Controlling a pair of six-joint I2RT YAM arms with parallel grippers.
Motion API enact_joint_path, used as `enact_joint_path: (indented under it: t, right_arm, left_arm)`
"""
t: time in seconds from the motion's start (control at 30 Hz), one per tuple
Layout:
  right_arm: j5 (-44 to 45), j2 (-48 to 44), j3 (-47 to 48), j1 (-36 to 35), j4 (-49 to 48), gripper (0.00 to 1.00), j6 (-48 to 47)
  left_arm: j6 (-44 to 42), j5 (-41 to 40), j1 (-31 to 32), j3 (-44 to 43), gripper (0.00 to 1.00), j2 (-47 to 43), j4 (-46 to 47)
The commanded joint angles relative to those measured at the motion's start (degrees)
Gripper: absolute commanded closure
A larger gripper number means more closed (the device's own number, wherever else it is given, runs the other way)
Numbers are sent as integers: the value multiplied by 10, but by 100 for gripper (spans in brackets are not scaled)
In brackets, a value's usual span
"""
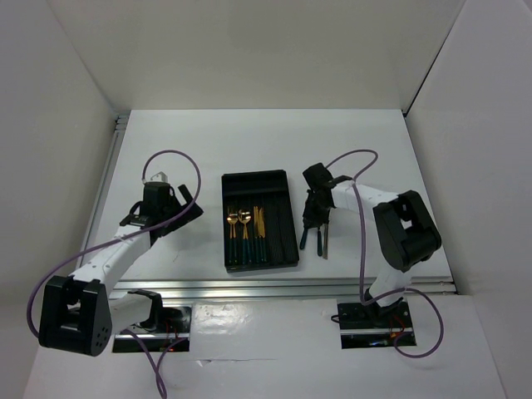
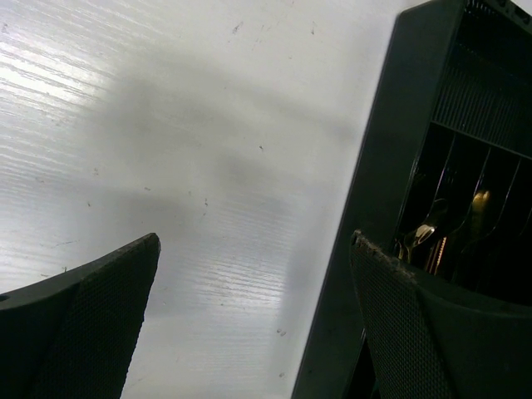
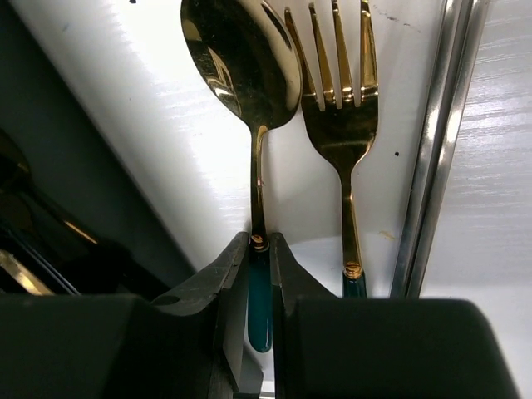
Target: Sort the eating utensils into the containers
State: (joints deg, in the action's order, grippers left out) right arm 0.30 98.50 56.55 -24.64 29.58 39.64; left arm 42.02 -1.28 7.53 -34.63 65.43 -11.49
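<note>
My right gripper lifts across the tray's side next, then lowers and releases at the tray's section already holding a gold spoon point(image 1: 244, 219), left in the top view.
The black tray point(image 1: 283, 187) lies in the middle of the table, with two gold spoons point(image 1: 238, 220) and other gold utensils point(image 1: 258, 223) in its lengthwise compartments. My right gripper point(image 3: 260, 249) is shut on the teal handle of a gold spoon point(image 3: 241, 58), just right of the tray. A gold fork point(image 3: 341, 75) and two thin grey metal sticks point(image 3: 436, 141) lie beside the spoon on the table. In the top view the right gripper point(image 1: 314, 218) is above these utensils point(image 1: 322, 241). My left gripper point(image 2: 253, 249) is open and empty, left of the tray wall point(image 2: 391, 191).
White walls close in the table at the left, back and right. A metal rail point(image 1: 283, 287) runs along the near edge. Gold utensils point(image 2: 428, 237) show inside the tray in the left wrist view. The tray's right wall point(image 3: 75, 191) is close left of the held spoon.
</note>
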Motion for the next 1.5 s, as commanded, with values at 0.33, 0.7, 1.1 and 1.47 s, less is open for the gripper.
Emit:
enact_joint_path:
  t: [0.33,0.7,1.1,1.47]
  right_arm:
    - [153,-50,127,-40,170,100,-4]
    - [31,-135,174,-114,82,100,-67]
    - [-35,-56,174,-226,-39,100,-72]
    - [-93,-3,140,-226,-111,100,-25]
  left_arm:
    - [-12,4,-13,-22,0,7,21]
    - [-12,15,-18,-17,0,-4,26]
    - [-17,20,-23,-6,0,-30,21]
    - [-17,20,-23,-6,0,-41,21]
